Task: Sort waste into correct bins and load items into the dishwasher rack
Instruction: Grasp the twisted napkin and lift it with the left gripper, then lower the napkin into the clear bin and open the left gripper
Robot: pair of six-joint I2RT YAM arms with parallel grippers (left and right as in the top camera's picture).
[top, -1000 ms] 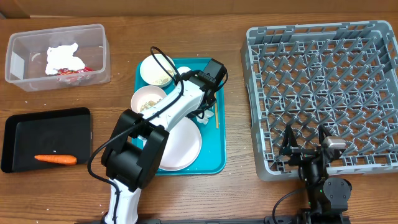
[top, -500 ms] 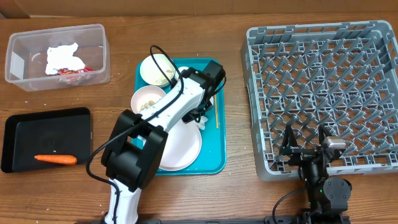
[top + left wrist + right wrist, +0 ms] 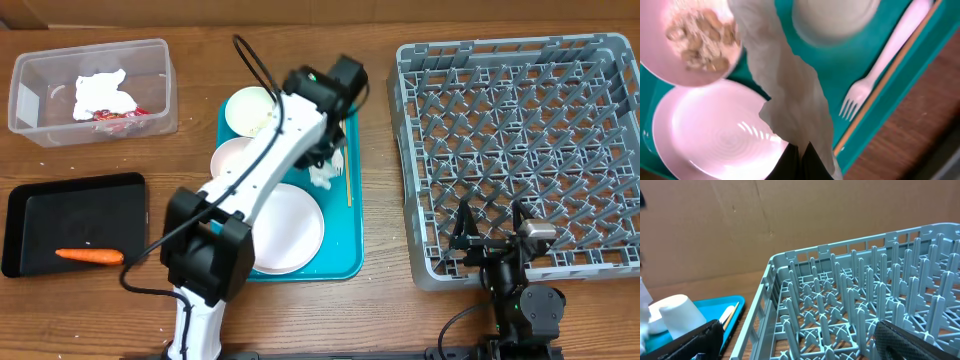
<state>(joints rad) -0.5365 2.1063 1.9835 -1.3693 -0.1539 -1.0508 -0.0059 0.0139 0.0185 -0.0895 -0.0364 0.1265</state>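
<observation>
I should carry the napkin left in the overhead view with my left gripper next, past the bowls, over the clear tub already holding a napkin and wrapper.
My left gripper [image 3: 325, 157] is shut on a crumpled white napkin [image 3: 322, 176], which hangs above the teal tray [image 3: 345, 262]. In the left wrist view the napkin [image 3: 790, 95] dangles from the closed fingertips [image 3: 790, 165] over a white plate [image 3: 715, 135], a bowl of beige scraps [image 3: 695, 40], a small white cup [image 3: 835, 17] and a white fork [image 3: 875, 75]. A second bowl [image 3: 250, 108] sits at the tray's far end. My right gripper [image 3: 495, 240] stands open at the near edge of the grey dishwasher rack [image 3: 520, 150], with nothing between its fingers [image 3: 685, 340].
At far left, a clear tub [image 3: 30, 100] holds a napkin [image 3: 100, 92] and a red wrapper [image 3: 120, 115]. A black tray [image 3: 75, 205] holds the carrot [image 3: 90, 256]. A thin wooden stick [image 3: 348, 190] lies along the teal tray's right side.
The left gripper closed on the napkin and lifted it off the teal tray, the arm rising and shifting toward the far side. The right arm stayed still.
</observation>
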